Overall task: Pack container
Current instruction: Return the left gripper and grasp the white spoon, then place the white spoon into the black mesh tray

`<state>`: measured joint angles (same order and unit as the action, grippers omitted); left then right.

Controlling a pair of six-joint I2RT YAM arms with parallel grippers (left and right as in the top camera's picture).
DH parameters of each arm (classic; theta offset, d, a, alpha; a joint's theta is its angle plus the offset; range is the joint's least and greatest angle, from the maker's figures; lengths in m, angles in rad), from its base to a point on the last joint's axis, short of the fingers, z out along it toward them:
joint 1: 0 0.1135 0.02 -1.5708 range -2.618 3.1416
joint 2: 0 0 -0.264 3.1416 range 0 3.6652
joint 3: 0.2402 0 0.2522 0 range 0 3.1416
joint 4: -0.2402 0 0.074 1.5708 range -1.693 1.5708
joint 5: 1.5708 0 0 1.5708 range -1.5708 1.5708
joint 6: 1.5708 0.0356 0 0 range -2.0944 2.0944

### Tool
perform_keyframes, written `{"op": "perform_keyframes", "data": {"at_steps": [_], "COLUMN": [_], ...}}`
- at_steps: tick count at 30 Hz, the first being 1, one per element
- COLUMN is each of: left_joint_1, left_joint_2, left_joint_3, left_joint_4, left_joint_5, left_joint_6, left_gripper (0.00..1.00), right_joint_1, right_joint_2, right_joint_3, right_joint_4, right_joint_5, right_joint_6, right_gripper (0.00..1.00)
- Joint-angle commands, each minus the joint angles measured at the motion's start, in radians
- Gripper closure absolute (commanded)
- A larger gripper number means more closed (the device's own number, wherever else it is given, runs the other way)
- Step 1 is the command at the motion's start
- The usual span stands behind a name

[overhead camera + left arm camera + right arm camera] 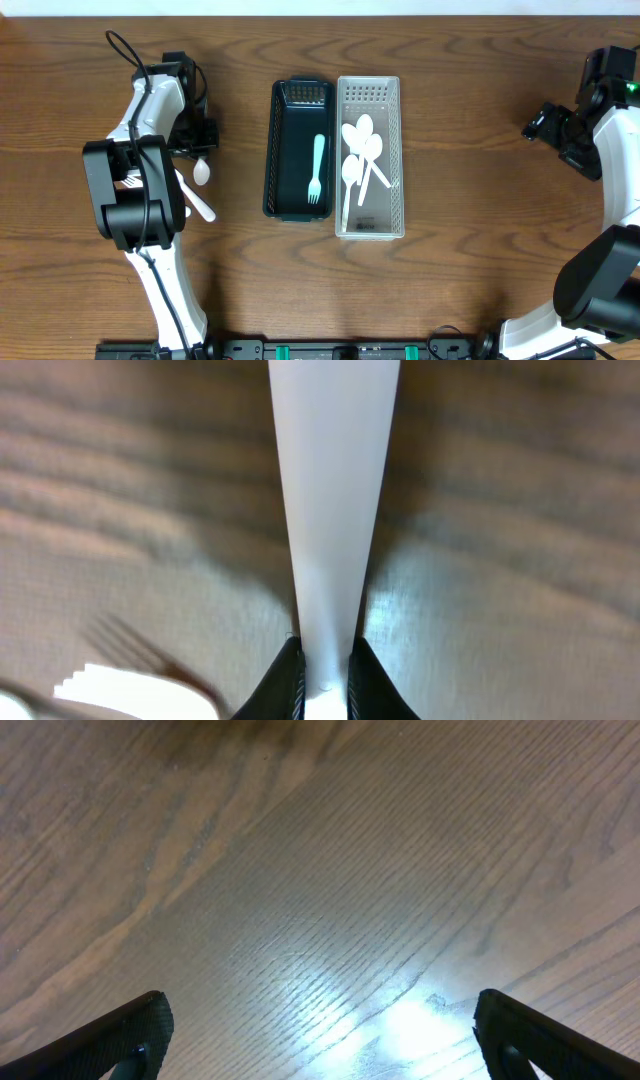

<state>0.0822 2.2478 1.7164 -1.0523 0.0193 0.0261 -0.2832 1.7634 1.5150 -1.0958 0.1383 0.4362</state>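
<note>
The black container's bottom still has free room, so my left gripper will next rise, carry the spoon over and lower and release it beside the teal fork point(317, 170).
A black container point(283, 150) holds a teal fork point(317, 170). Beside it on the right, a clear white container point(392, 150) holds several white spoons point(362, 150). My left gripper point(197, 152) is left of the black container, shut on a white spoon point(203, 185) low over the table. In the left wrist view the jaws point(325, 652) clamp the spoon's narrow part, and its handle point(333, 480) widens away from them. My right gripper point(537, 124) is open and empty at the far right; its fingers frame bare wood in the right wrist view point(320, 1040).
A white fork point(130, 182) lies by the left arm, partly hidden under it. It shows blurred at the lower left of the left wrist view point(130, 685). The wooden table point(480, 250) stretches between the containers and the right arm.
</note>
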Motion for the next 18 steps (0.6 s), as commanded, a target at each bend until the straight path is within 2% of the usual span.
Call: {"op": "perform_keyframes", "data": {"at_steps": [1,5,9,14,18], "left_joint_1": [-0.004,-0.029,-0.089,-0.230,-0.372], "left_joint_2": [-0.050,-0.160,-0.328,-0.499,-0.528], "left_joint_3": [0.053,0.087,0.098,0.098,0.085], "left_joint_4": [-0.056,-0.141,-0.183,-0.183,-0.185], "left_joint_5": [0.000,0.143,0.320,0.328,0.281], "left_joint_6": [-0.002,-0.011,-0.102,-0.137,-0.142], "left_gripper": [0.94,0.94,0.94,0.94,0.94], "right_joint_1": [-0.004,-0.004,-0.004,-0.004,-0.004], "right_joint_2": [0.004,0.004,0.004,0.004,0.004], "right_joint_3": [-0.001,-0.001,0.000,-0.001,-0.001], "right_joint_4": [0.000,0.000,0.000,0.000,0.000], "right_joint_5": [0.003,0.003,0.003,0.003,0.003], "right_joint_6": [-0.004,-0.004,-0.004,-0.004,-0.004], "right_gripper": [0.01,0.01,0.01,0.01,0.01]}}
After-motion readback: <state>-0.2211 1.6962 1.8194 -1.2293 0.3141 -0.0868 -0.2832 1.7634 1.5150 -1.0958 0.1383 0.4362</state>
